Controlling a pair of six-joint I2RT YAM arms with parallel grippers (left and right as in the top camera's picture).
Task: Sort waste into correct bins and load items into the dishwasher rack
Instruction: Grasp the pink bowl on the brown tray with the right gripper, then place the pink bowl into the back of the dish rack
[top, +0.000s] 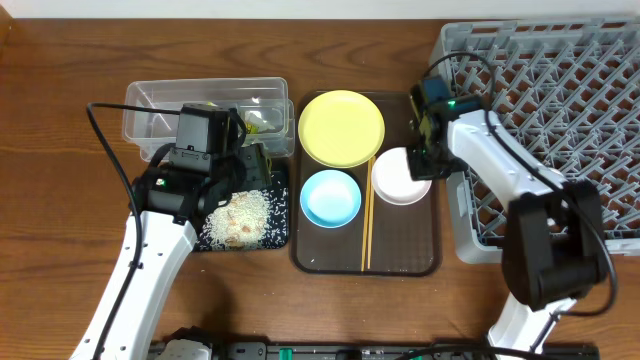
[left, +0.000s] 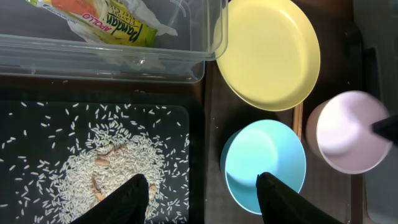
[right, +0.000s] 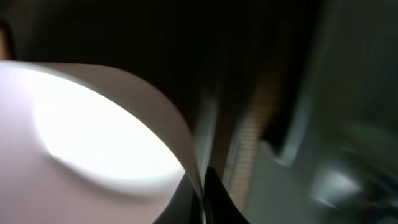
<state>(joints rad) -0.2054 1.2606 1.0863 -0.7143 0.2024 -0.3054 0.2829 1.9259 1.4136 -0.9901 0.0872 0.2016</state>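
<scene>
I will next lift the pink bowl outward with my right gripper, toward the grey rack's far tray-side corner (top: 482, 44). Then I will tilt it over the rack's bare wires and let go of the bowl's rim.
My right gripper (top: 428, 165) is shut on the rim of the pink bowl (top: 400, 177), which is lifted above the brown serving tray (top: 400, 250); the bowl's rim shows in the right wrist view (right: 93, 124) between the fingers (right: 204, 193). The yellow plate (top: 341, 128), light blue bowl (top: 330, 197) and chopsticks (top: 367, 225) lie on the same tray. My left gripper (left: 202, 196) is open and empty above the black tray's (left: 25, 124) right edge, over the rice (left: 118, 165). The snack wrapper (left: 109, 22) lies in the clear tub (top: 205, 100). The grey rack (top: 560, 110) stands at right.
The light blue bowl (left: 264, 163), yellow plate (left: 267, 53) and pink bowl (left: 349, 132) also show in the left wrist view. Bare wooden table lies at left and front. The small white cup is out of view.
</scene>
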